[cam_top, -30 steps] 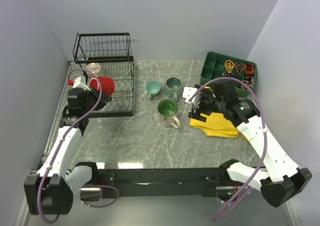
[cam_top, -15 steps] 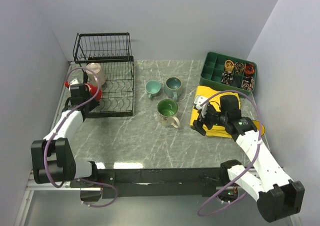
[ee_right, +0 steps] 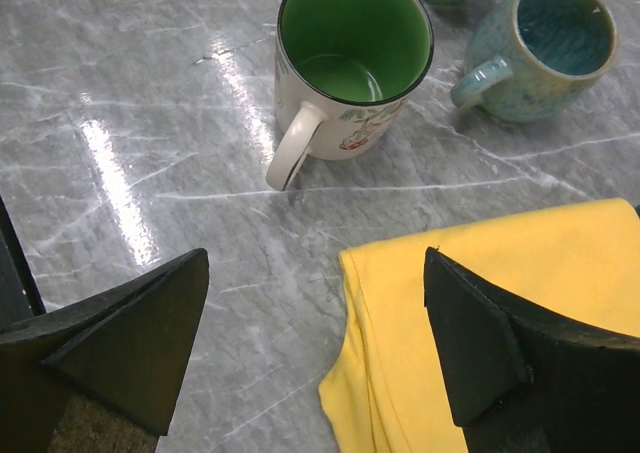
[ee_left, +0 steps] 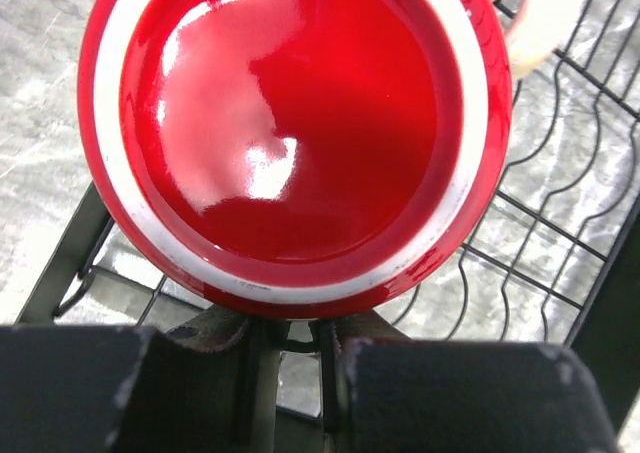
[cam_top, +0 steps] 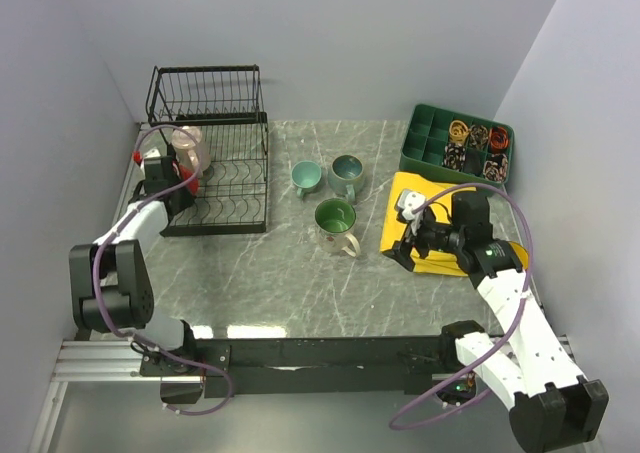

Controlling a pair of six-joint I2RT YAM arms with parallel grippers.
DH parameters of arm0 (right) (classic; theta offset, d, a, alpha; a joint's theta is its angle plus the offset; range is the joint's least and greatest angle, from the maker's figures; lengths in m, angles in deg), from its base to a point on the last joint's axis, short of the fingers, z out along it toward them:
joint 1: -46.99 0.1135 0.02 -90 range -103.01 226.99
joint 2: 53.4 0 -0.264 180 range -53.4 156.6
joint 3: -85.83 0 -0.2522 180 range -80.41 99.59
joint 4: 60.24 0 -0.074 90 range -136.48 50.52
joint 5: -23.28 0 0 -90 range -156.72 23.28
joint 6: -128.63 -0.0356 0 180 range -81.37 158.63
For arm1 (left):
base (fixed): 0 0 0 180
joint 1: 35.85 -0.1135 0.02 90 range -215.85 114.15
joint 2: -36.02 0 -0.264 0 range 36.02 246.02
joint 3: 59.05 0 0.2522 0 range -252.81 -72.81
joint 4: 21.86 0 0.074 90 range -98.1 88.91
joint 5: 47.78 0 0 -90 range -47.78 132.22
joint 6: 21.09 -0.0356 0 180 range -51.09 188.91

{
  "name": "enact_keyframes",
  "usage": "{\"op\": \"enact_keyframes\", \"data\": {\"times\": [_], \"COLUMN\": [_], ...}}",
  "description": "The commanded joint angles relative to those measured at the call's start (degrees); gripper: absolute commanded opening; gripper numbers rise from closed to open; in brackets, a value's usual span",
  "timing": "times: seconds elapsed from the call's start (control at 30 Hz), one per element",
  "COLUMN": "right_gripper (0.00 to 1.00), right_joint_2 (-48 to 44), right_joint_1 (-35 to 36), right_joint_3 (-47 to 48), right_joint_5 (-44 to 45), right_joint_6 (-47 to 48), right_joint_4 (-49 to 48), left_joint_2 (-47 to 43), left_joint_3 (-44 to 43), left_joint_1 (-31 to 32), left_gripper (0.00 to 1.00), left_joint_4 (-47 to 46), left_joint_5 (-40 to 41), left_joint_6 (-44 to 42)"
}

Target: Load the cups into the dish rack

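The red mug goes outward and down toward the beige mug (cam_top: 190, 145) next, and my left gripper releases it there, since bare rack wires show beneath it.
My left gripper (cam_top: 172, 187) is shut on the red mug (cam_top: 189, 181) at the left edge of the black dish rack (cam_top: 232, 178). In the left wrist view the mug's glossy base (ee_left: 290, 123) fills the frame above my gripper (ee_left: 290, 338), with the rack's frame (ee_left: 615, 303) beneath. A beige mug (cam_top: 190, 145) stands in the rack just behind it. Two teal mugs (cam_top: 305, 178) (cam_top: 346, 173) and a cream mug with green inside (cam_top: 336, 218) stand on the table. My right gripper (cam_top: 408, 241) is open and empty over the edge of a yellow cloth (ee_right: 480, 303); the cream mug (ee_right: 350, 63) is ahead of it.
A green compartment tray (cam_top: 420, 143) with small items sits at the back right. The yellow cloth (cam_top: 432, 198) lies in front of it under my right arm. The rack's raised basket tier (cam_top: 205, 93) stands at the back left. Walls close in on the left and right.
My left gripper has carried the red mug left to the rack's left edge beside the beige mug. My right gripper has drawn back toward the near right, uncovering the yellow cloth.
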Motion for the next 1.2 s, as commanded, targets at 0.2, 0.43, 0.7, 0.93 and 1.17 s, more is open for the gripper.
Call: {"op": "enact_keyframes", "data": {"times": [0.2, 0.43, 0.7, 0.93, 1.17], "right_gripper": [0.94, 0.94, 0.95, 0.95, 0.95], "right_joint_2": [-1.5, -1.7, -1.6, -1.9, -1.9], "right_joint_1": [-2.7, -3.5, -4.1, -5.1, -5.6], "right_joint_3": [0.0, 0.0, 0.0, -0.1, -0.1], "right_joint_5": [-2.7, -2.7, -2.7, -2.9, -3.1], "right_joint_6": [0.7, 0.7, 0.7, 0.8, 0.9], "right_joint_4": [-1.2, -1.1, -1.1, -1.0, -0.9], "left_joint_2": [6.8, 11.4, 16.0, 20.4, 21.0], "left_joint_3": [-9.0, -11.5, -15.3, -18.1, -20.2], "left_joint_1": [-0.2, -0.2, 1.6, 2.7, 2.8], "left_gripper": [0.01, 0.01, 0.01, 0.18, 0.42], "left_joint_4": [-3.6, -3.2, -1.6, 0.4, 2.0], "left_joint_5": [1.9, 2.8, 8.7, 11.7, 12.6], "left_joint_6": [-2.7, -3.2, -5.8, -7.1, -7.6]}}
